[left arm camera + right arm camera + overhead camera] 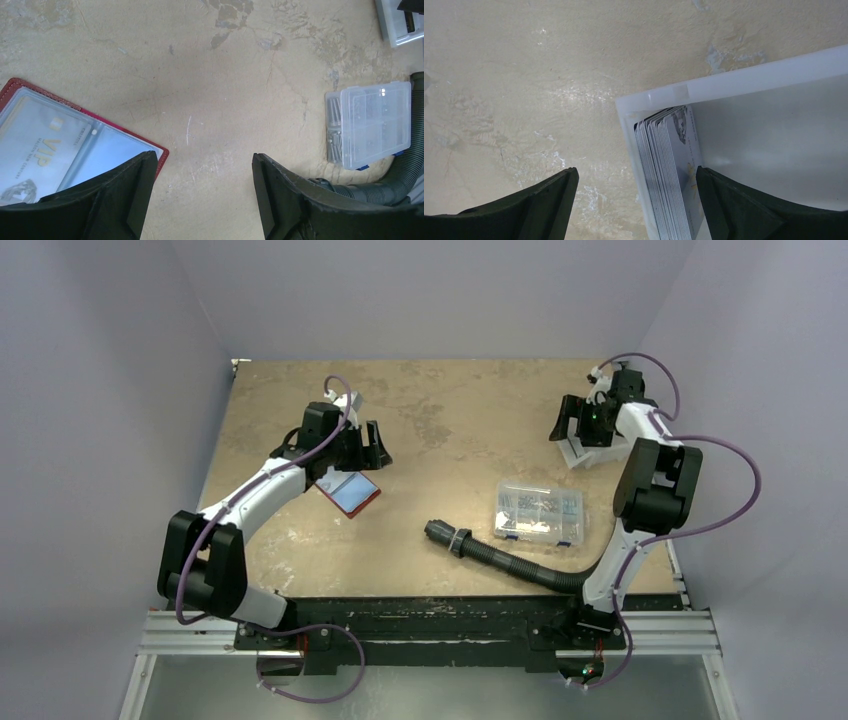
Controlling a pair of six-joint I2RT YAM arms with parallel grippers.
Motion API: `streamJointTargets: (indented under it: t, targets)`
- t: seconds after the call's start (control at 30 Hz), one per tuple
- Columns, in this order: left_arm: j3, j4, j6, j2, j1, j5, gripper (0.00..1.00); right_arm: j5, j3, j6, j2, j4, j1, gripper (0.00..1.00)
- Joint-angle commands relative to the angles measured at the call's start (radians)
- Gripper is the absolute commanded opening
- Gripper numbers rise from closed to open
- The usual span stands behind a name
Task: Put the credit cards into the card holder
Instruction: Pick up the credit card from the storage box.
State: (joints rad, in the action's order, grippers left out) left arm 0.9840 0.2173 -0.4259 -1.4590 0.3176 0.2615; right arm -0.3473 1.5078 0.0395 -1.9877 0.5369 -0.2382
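Note:
My right gripper will move toward the empty bottom of the tray, then close on the end credit card that faces it.
The red card holder [352, 493] lies open on the table, left of centre. In the left wrist view a pale "VIP" credit card [45, 145] shows behind the clear sleeve of the holder [125, 131]. My left gripper [204, 155] hangs open over bare table just right of it, with one finger above its corner. At the far right, several credit cards [669, 170] stand on edge in the corner of a white tray [749, 80]. My right gripper [636, 170] is open and straddles the stack and tray wall, touching nothing.
A clear compartment box [540, 512] with small parts sits right of centre. A black ribbed hose [490, 552] lies in front of it, running towards the right arm's base. The white tray [590, 452] is near the table's right edge.

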Motion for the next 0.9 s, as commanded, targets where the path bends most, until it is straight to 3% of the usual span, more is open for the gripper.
streamJointTargets:
  t: [0.0, 0.33, 0.5, 0.87]
  targets:
    - [0.024, -0.027, 0.015, -0.007, 0.006, -0.01, 0.74, -0.073, -0.004, 0.018, 0.004, -0.028, -0.004, 0.97]
    - [0.021, -0.036, 0.007, -0.017, 0.006, 0.009, 0.74, -0.095, -0.035, 0.004, 0.049, -0.047, -0.004, 0.87]
    - [0.018, -0.041, 0.003, -0.018, 0.007, 0.018, 0.73, -0.105, -0.043, 0.001, 0.068, -0.048, -0.003, 0.74]
    - [0.016, -0.044, 0.002, -0.023, 0.008, 0.024, 0.73, -0.123, -0.049, -0.007, 0.087, -0.049, -0.004, 0.68]
